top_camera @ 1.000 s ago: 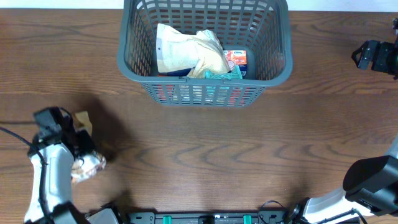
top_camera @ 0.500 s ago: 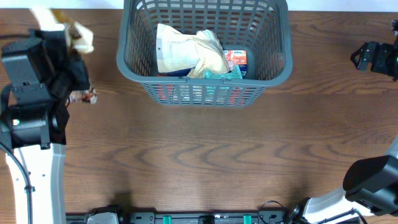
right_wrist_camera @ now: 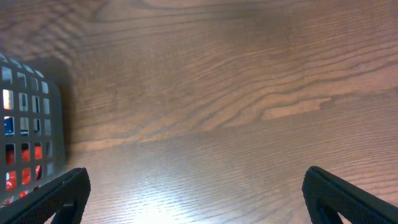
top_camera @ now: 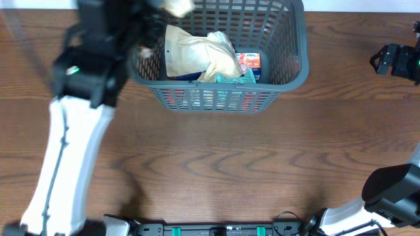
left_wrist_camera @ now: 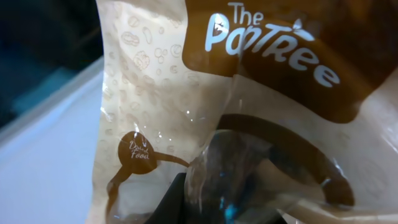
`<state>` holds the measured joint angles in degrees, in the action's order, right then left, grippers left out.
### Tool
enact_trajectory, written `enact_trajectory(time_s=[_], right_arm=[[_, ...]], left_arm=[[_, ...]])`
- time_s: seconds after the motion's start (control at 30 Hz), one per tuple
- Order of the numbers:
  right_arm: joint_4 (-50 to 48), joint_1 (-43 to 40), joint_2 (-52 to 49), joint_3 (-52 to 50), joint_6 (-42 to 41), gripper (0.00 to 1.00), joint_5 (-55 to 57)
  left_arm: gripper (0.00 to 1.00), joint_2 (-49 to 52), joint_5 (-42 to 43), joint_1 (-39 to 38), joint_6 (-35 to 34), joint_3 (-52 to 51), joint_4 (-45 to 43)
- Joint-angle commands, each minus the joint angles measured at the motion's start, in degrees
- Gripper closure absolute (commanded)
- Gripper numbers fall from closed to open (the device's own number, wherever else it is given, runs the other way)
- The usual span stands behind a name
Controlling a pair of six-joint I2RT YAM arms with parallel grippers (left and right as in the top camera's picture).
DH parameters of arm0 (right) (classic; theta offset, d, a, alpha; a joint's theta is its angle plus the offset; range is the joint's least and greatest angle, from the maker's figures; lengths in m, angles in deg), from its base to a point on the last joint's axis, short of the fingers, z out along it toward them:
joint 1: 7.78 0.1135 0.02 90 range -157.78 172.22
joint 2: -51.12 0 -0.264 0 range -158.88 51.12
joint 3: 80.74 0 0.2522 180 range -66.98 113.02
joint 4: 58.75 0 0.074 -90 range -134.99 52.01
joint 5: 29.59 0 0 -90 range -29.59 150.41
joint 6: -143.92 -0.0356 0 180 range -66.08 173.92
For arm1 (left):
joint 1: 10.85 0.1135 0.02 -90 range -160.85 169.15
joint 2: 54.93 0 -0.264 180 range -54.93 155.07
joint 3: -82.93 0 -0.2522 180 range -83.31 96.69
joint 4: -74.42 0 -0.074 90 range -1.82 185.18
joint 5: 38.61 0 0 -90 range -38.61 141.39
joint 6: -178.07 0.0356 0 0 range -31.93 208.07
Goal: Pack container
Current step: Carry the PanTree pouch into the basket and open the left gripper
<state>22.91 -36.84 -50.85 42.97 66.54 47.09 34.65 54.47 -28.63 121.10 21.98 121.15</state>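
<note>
My left gripper moves to the right in the overhead view and down over the red and white packet (top_camera: 249, 62) next, to release where the basket (top_camera: 216, 98) has room.
The dark grey lattice basket (top_camera: 216, 98) stands at the back middle of the table. It holds a beige pouch (top_camera: 197, 56), a red and white packet (top_camera: 249, 62) and a teal packet (top_camera: 233, 78). My left gripper (top_camera: 157, 16) is raised high over the basket's back left corner, blurred. It is shut on a beige and brown "The Pantree" snack packet (top_camera: 177, 6). That packet (left_wrist_camera: 186, 93) fills the left wrist view, with my dark fingers (left_wrist_camera: 180, 199) behind its clear film. My right gripper (top_camera: 394, 60) is open and empty at the far right, low over the table (right_wrist_camera: 199, 199).
The brown wooden table (top_camera: 230, 164) stretches in front of the basket. The basket's side wall (right_wrist_camera: 25, 124) shows at the left of the right wrist view. The left arm's white link (top_camera: 65, 164) hangs over the table's left side.
My left arm has risen from the table's front left and swung back and right with the snack packet, from beside the basket to over its back left corner. The right arm is still.
</note>
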Motion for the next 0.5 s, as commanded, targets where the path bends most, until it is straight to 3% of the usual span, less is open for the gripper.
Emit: enact_trajectory(time_s=[0.0,0.3,0.47], right_arm=[[0.0,0.3,-0.1,-0.2,1.2,0.01,-0.4],[0.0,0.2,-0.1,-0.2,1.2,0.01,-0.4],[0.0,0.2,-0.1,-0.2,1.2,0.01,-0.4]], left_arm=[[0.94,4.9,0.4,-5.1,12.0,1.4,-2.5],[0.94,18.4,0.4,-14.0,25.4,1.3,-2.1],[0.94,22.8,0.4,-15.7,26.3,1.3,-0.6]])
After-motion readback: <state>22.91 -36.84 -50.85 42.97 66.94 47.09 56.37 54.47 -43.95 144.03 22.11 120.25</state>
